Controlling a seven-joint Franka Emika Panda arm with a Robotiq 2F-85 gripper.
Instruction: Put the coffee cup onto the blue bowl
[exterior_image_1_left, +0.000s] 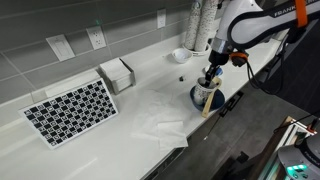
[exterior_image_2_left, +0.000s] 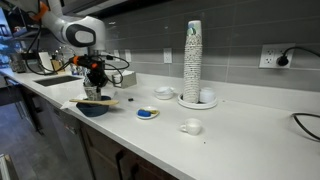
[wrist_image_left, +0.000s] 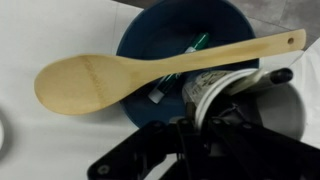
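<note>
I should lower my gripper slightly toward the inside of the blue bowl (wrist_image_left: 170, 30) beside the wooden spoon and release the coffee cup, as it already hangs over the bowl.
The blue bowl (wrist_image_left: 170, 30) is wide, deep blue and glossy, and it shows in both exterior views (exterior_image_1_left: 200, 98) (exterior_image_2_left: 95, 110). A wooden spoon (wrist_image_left: 110, 78) lies across its rim, and a thin green-tipped stick lies inside it. The coffee cup (wrist_image_left: 215, 88) is white with dark markings and hangs over the bowl, beside the spoon. My gripper (wrist_image_left: 192, 122) is shut on the cup's wall. It hangs straight down over the bowl in both exterior views (exterior_image_1_left: 212, 78) (exterior_image_2_left: 96, 84). The cup's base is hidden.
A checkered mat (exterior_image_1_left: 70, 110), a napkin box (exterior_image_1_left: 117, 74) and a white cloth (exterior_image_1_left: 160, 122) lie on the counter. A tall cup stack (exterior_image_2_left: 193, 60), small white bowls (exterior_image_2_left: 190, 126) (exterior_image_2_left: 165, 92) and a yellow-and-blue object (exterior_image_2_left: 148, 113) stand nearby. The counter edge runs beside the bowl.
</note>
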